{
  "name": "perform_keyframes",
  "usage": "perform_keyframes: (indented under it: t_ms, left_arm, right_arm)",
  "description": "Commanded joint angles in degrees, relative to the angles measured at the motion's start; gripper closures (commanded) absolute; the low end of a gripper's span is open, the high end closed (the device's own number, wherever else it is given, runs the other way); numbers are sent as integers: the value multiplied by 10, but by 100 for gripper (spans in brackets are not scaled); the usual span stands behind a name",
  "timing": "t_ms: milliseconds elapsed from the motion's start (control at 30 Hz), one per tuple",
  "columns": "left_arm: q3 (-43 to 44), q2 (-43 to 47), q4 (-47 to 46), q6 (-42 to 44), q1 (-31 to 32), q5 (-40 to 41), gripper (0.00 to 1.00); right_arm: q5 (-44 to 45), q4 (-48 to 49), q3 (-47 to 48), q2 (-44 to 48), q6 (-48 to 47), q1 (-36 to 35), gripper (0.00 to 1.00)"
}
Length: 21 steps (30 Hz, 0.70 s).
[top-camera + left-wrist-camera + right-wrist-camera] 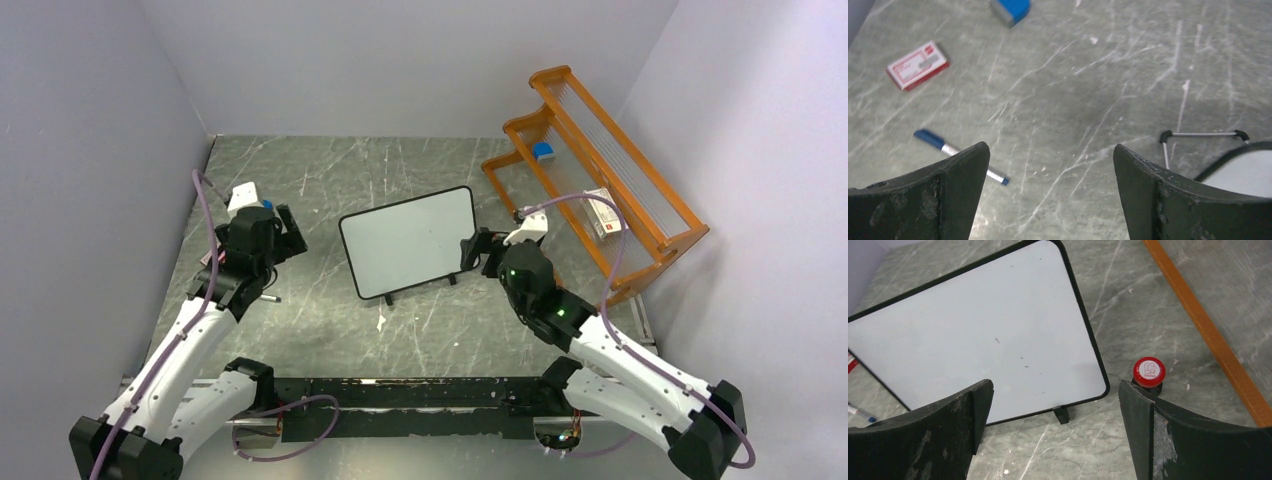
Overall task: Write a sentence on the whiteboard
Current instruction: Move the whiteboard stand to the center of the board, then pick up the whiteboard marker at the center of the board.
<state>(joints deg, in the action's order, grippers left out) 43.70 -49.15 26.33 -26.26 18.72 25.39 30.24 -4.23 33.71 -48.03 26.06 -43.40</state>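
The marker lies flat on the table, slanted to my open fingers. So my left gripper moves back and down next, turning to straddle the marker's white body (270, 298) (995, 174).
The whiteboard (410, 240) stands on small black feet in the middle of the table, its white face blank apart from a few tiny specks; no sentence shows on it. It fills the upper left of the right wrist view (978, 335). A blue-capped marker (955, 152) lies on the table, partly behind my left finger. My left gripper (287, 230) is open and empty, left of the board, above the table (1050, 147). My right gripper (472, 248) is open and empty at the board's right lower corner (1055, 385).
An orange rack (600, 160) stands at the right, with a blue item and a small box on it. A red-and-white box (918, 65) and a blue eraser (1010, 10) lie on the table. A red round cap (1149, 371) sits beside my right finger.
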Motion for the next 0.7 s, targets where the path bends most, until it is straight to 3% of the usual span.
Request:
perform_keyframes:
  t_ms: [0, 267, 567, 667]
  left_arm:
    - [17, -11, 76, -75, -45, 5, 4]
    - [17, -95, 124, -105, -166, -117, 4]
    - [-7, -183, 120, -111, -267, -177, 5]
    - [-18, -215, 108, -114, -298, -188, 33]
  right_arm:
    - [-40, 23, -16, 44, -30, -1, 0]
    - [-34, 4, -21, 71, -24, -1, 0]
    - [-21, -6, -23, 83, -15, -2, 0]
    - [-14, -14, -22, 82, -14, -1, 0]
